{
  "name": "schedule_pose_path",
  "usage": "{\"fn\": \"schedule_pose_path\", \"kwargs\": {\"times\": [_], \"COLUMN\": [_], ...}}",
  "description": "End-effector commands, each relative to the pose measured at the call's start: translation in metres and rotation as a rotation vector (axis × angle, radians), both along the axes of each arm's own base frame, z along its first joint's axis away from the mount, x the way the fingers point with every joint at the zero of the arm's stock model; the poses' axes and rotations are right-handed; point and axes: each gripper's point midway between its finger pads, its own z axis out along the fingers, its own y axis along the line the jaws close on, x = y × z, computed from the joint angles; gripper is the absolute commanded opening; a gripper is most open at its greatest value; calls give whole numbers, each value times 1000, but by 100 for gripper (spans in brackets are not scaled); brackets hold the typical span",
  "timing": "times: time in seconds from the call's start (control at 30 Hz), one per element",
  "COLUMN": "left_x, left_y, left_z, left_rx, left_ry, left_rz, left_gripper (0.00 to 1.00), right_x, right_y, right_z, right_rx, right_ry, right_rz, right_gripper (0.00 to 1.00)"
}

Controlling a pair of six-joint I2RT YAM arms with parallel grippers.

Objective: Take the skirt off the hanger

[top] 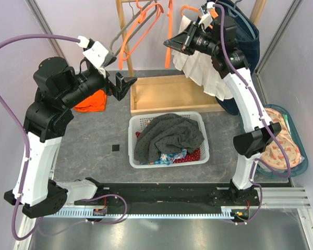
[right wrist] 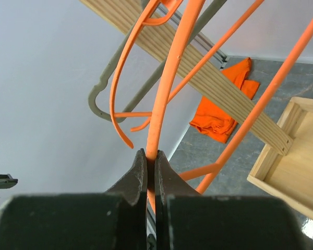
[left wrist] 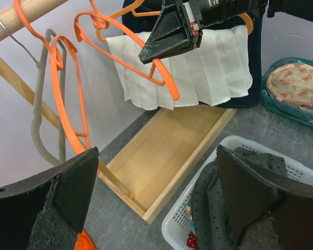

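Note:
The empty hanger's arm in my right gripper crosses the skirt's front, so next I should draw it left in the top view toward the other empty hangers and open my right gripper.
A white pleated skirt (top: pixel 201 70) hangs from an orange hanger at the back right; it also shows in the left wrist view (left wrist: pixel 208 67). My right gripper (top: pixel 170 44) is raised in front of the skirt and shut on the arm of an orange hanger (right wrist: pixel 157 114). The right wrist view shows the two fingers (right wrist: pixel 140 172) pressed on that orange rod. In the left wrist view the right gripper (left wrist: pixel 148 52) holds the hanger arm (left wrist: pixel 164 78) across the skirt's front. My left gripper (top: pixel 123 85) is open and empty in mid-air, left of the wooden tray, with its jaws wide apart (left wrist: pixel 156 182).
A white basket (top: pixel 132 151) of clothes sits at centre. A wooden tray (top: pixel 172 94) lies behind it. An orange cloth (top: pixel 91 101) lies at the left. A teal tray (top: pixel 298 148) is at the right. Grey and orange hangers (top: pixel 138 31) hang on the rail. A dark garment (top: pixel 249 41) hangs behind the skirt.

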Motion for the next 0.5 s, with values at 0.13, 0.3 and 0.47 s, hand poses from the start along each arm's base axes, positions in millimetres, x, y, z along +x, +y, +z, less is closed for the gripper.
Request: {"fn": "schedule_pose_path", "kwargs": {"times": [0.13, 0.3, 0.47], "left_x": [2, 0, -1], "left_y": [-2, -2, -1], "left_z": [4, 5, 6], "left_rx": [-12, -17, -25], "left_ry": [-6, -8, -5], "left_rz": [-8, -9, -8], "left_gripper": [100, 99, 99], "right_x": [-22, -11, 2], "right_y": [38, 48, 65], "right_z": [15, 3, 1], "right_rx": [-6, -24, -4], "right_ry": [-112, -89, -84], "right_rz": [46, 1, -31], "right_gripper": [0, 0, 0]}}
